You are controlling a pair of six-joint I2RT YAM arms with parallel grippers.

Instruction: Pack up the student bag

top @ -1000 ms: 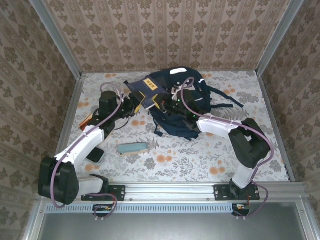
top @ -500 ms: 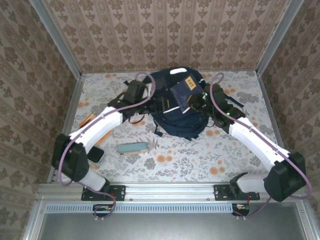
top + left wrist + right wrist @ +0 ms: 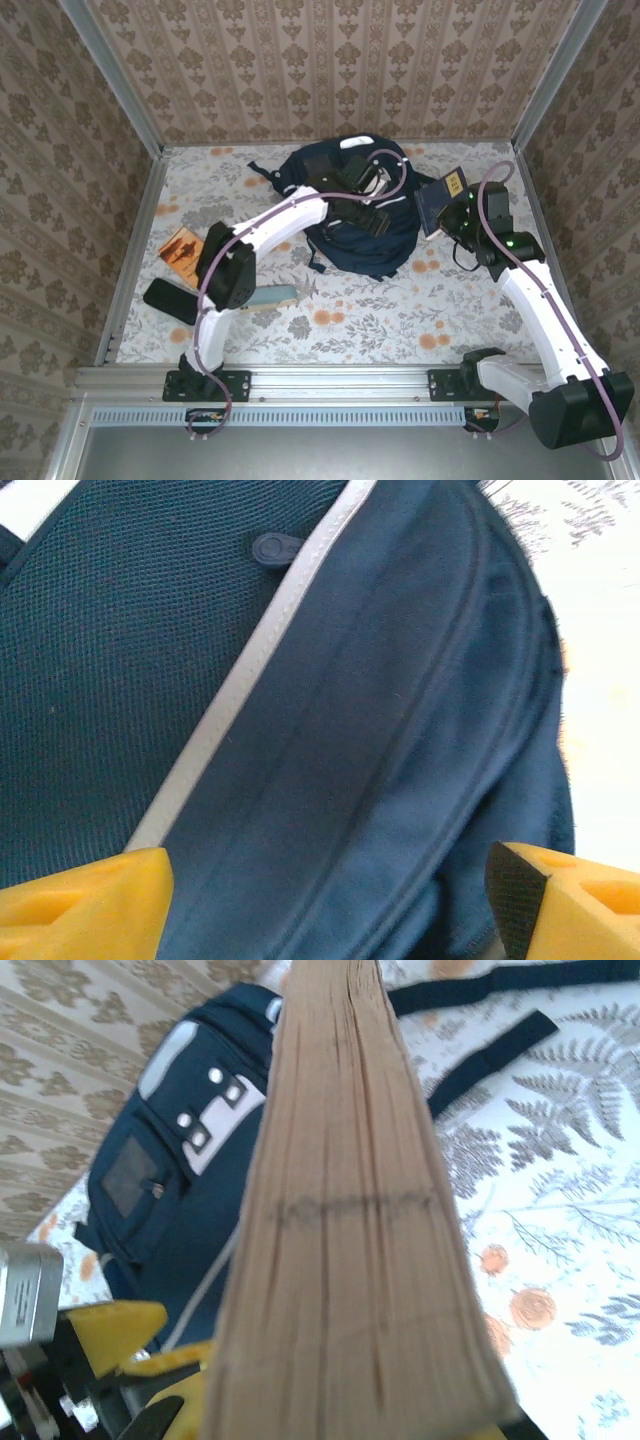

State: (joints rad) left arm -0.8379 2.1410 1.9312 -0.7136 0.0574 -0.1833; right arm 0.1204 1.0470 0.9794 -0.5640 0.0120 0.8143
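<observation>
I will next lower my open left gripper onto the bag's zipper edge (image 3: pixel 338 865) and close my fingers around it, because that raised zipper edge is below, between my spread fingers.
The student bag (image 3: pixel 355 235) is a navy-blue backpack lying at the back middle of the table, its straps trailing to the right. My left gripper (image 3: pixel 368 186) reaches over its top. In the left wrist view that gripper (image 3: pixel 330 915) is open, its yellow fingertips (image 3: pixel 85 905) spread wide just above the bag's fabric (image 3: pixel 400 700) and white stripe (image 3: pixel 240 680). My right gripper (image 3: pixel 450 207) holds a navy book with a yellow label (image 3: pixel 440 197) upright, just right of the bag. The right wrist view looks along the book's page edges (image 3: pixel 350 1240), and the bag (image 3: pixel 170 1180) lies behind it on the left.
An orange booklet (image 3: pixel 180 248) and a black case (image 3: pixel 170 301) lie at the left. A teal case (image 3: pixel 268 296) sits in front of the bag, partly behind my left arm. Patterned walls stand close on three sides. The bag's straps (image 3: pixel 480 1070) lie on the floral cloth.
My right gripper has carried the navy book from above the bag to its right side. My left arm has swung right, across the top of the bag.
</observation>
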